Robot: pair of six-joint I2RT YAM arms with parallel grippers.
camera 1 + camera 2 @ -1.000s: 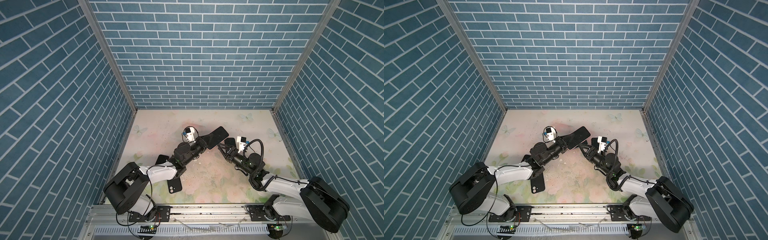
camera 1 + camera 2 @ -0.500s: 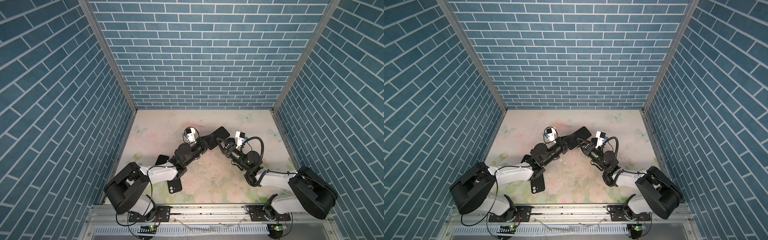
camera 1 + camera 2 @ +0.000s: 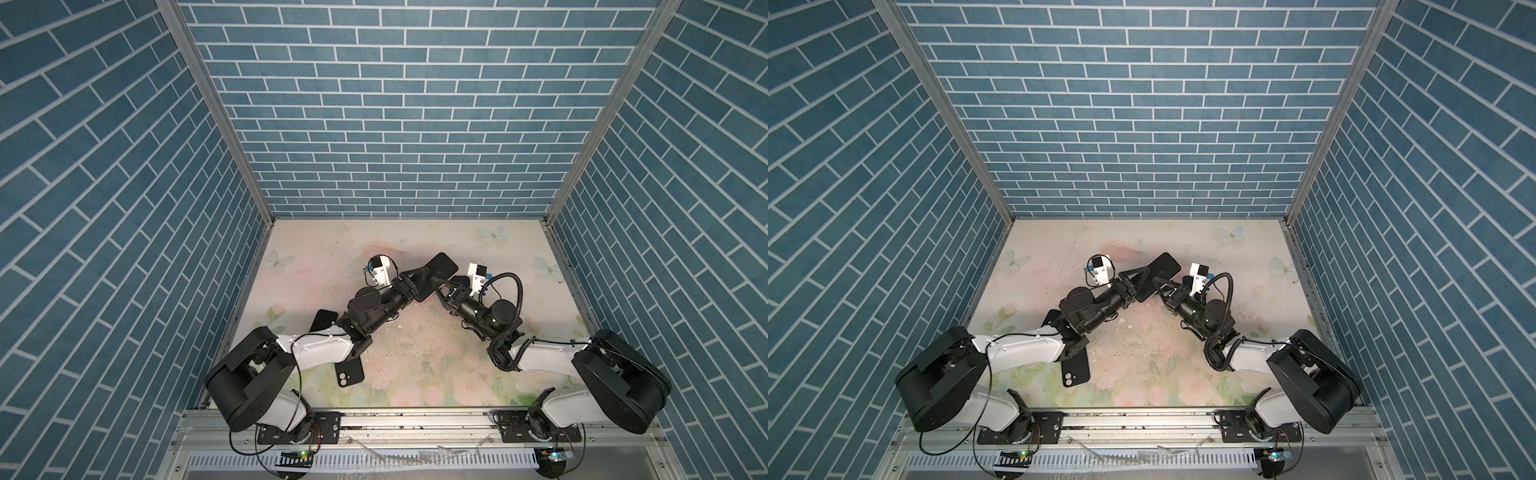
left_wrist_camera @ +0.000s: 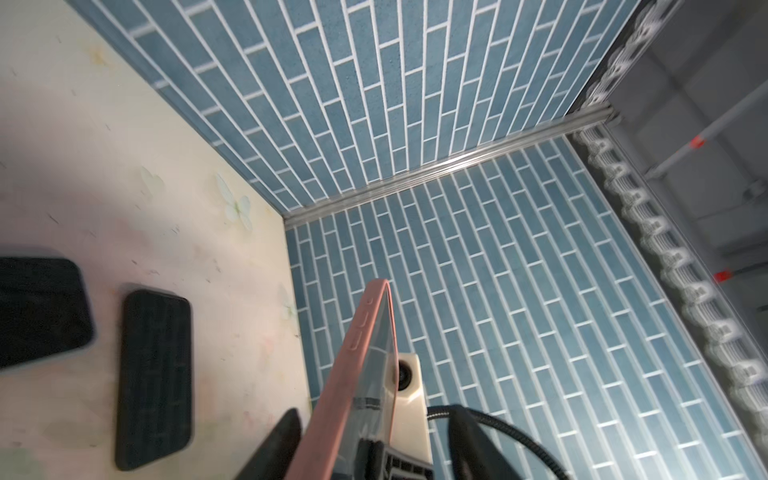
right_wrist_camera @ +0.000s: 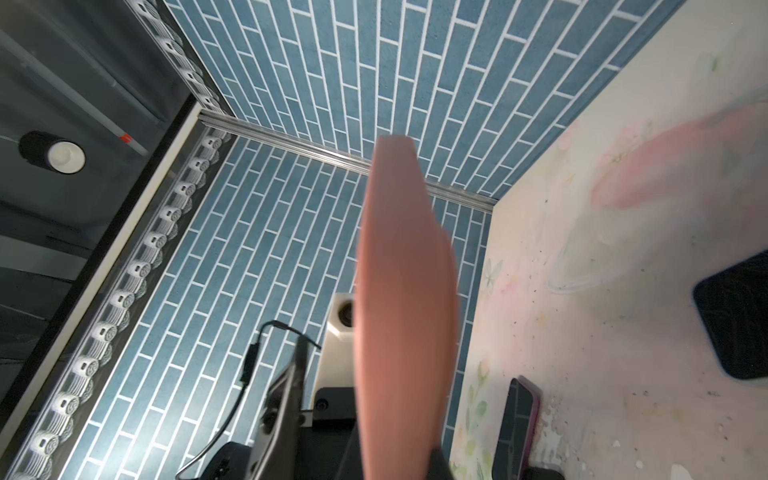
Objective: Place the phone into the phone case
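Observation:
The right gripper lowers the phone onto the bare mat between my arms next, turning it flat, then releases it. The phone already sits inside the pink phone case (image 4: 353,353).
The phone (image 3: 440,266), black screen up, sits inside a pink phone case (image 4: 353,353) and hangs tilted above the middle of the floor in both top views. My right gripper (image 3: 438,286) is shut on its long right side; in the right wrist view the pink back (image 5: 403,291) fills the middle, blurred. My left gripper (image 3: 423,277) stands open around the phone's left end. In the left wrist view one dark finger (image 4: 278,444) lies beside the case edge and the other finger (image 4: 469,436) stands well off.
Other handsets lie on the flowered mat (image 3: 415,353): a black one with camera lenses (image 3: 349,372) under my left arm, another (image 3: 324,320) behind it, a textured black one (image 4: 153,374) and a purple-edged one (image 5: 515,428). Brick walls (image 3: 374,124) enclose three sides.
My right gripper reached in from the right and shut on the cased phone. My left gripper, shut on it before, has opened.

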